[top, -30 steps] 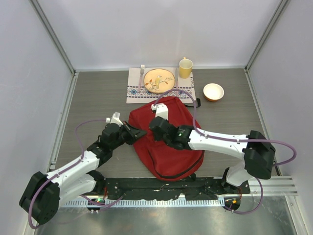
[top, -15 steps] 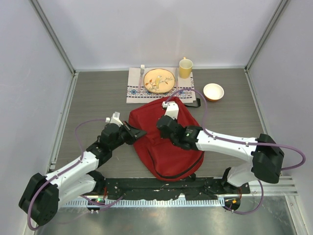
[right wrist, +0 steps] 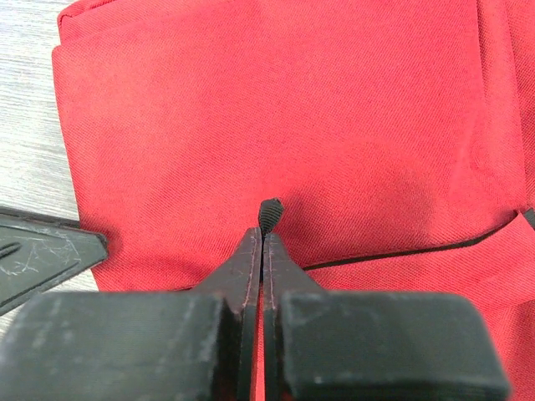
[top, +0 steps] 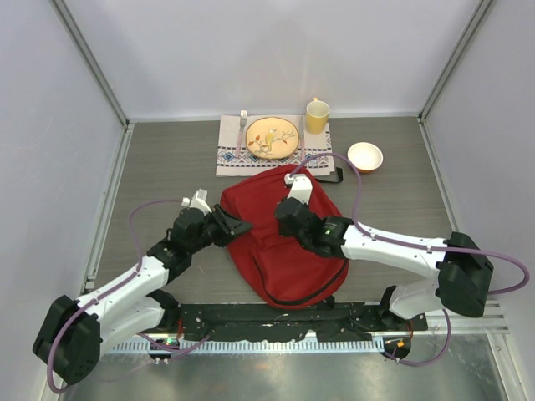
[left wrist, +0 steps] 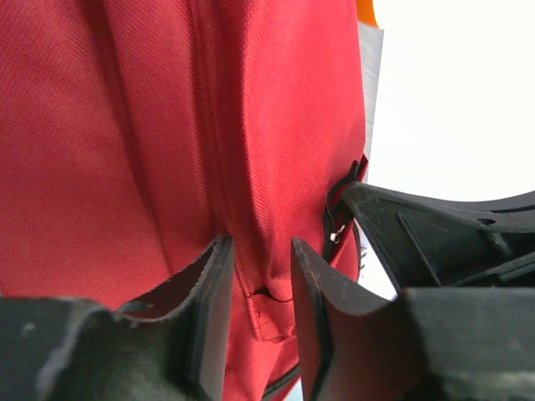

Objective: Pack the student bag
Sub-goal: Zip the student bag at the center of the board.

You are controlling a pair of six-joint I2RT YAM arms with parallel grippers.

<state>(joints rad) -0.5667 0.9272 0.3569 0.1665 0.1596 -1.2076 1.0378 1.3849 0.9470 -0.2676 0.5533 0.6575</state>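
The black zipper line's end (right wrist: 525,217) lies right of my right gripper in the wrist view, so next my right gripper will draw the pull (right wrist: 270,210) along there and release it.
The student bag (top: 288,255), a big red backpack, lies flat in the middle of the table. My left gripper (top: 239,225) is at its left edge. In the left wrist view its fingers (left wrist: 262,246) stand slightly open, with a red seam fold of the bag (left wrist: 150,125) showing in the gap. My right gripper (top: 284,219) hovers over the bag's upper middle. Seen from the right wrist, it (right wrist: 262,238) is shut on a black ribbed zipper pull (right wrist: 270,210) whose tip sticks out above the red fabric (right wrist: 292,109). A black zipper line (right wrist: 418,249) runs to the right.
Behind the bag lies a patterned placemat (top: 227,154) with a plate (top: 272,137) and a fork (top: 242,125). A yellow mug (top: 317,115) and a small white bowl (top: 364,156) stand at the back right. A black strap (top: 332,176) pokes out from the bag's far side.
My right gripper has moved to the right over the bag, still shut on the zipper pull. My left gripper's jaws have parted at the bag's left edge.
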